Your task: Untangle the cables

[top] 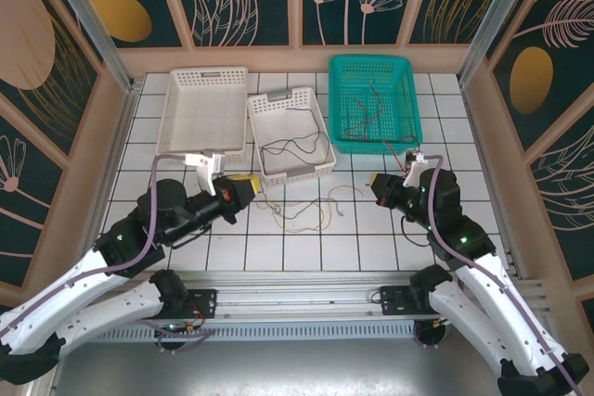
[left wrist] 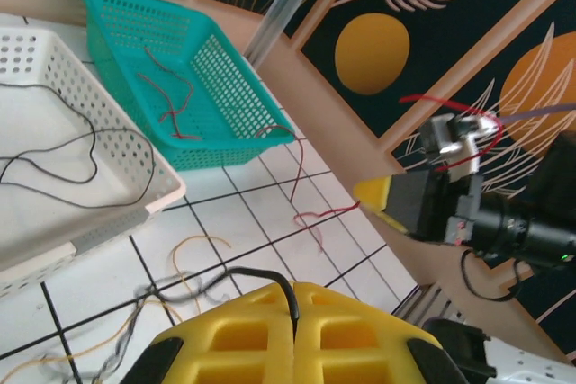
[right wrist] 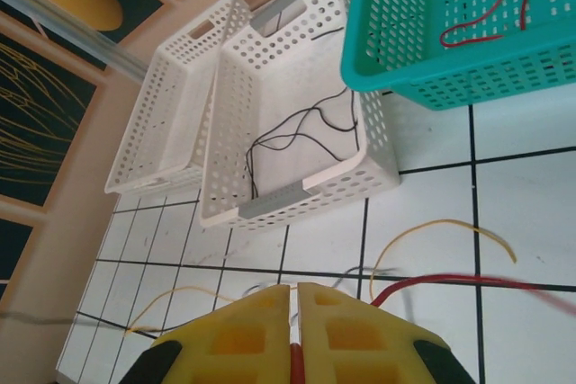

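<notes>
The teal basket (right wrist: 477, 8) of red cables lies outward; my right gripper should carry the red cable over it next and release.
Thin cables lie in a loose tangle (top: 302, 215) on the tiled table between my two grippers. My left gripper (top: 249, 188) is shut on a black cable (left wrist: 261, 274), which arches out from between the yellow fingertips (left wrist: 337, 308) down toward the tangle. My right gripper (top: 377, 183) is shut on a red cable (right wrist: 468, 280) that leaves the jaws and runs off to the right. In the left wrist view that red cable (left wrist: 315, 216) hangs from the right gripper (left wrist: 382, 200) toward the teal basket. Yellowish cables (right wrist: 441, 225) curl on the tiles.
A teal basket (top: 371, 62) at the back right holds red cables (right wrist: 490, 15). Left of it, a white perforated basket (top: 290, 96) holds black cables (right wrist: 297, 132). A second white basket (top: 209, 74) stands further left. Wooden walls close in the table.
</notes>
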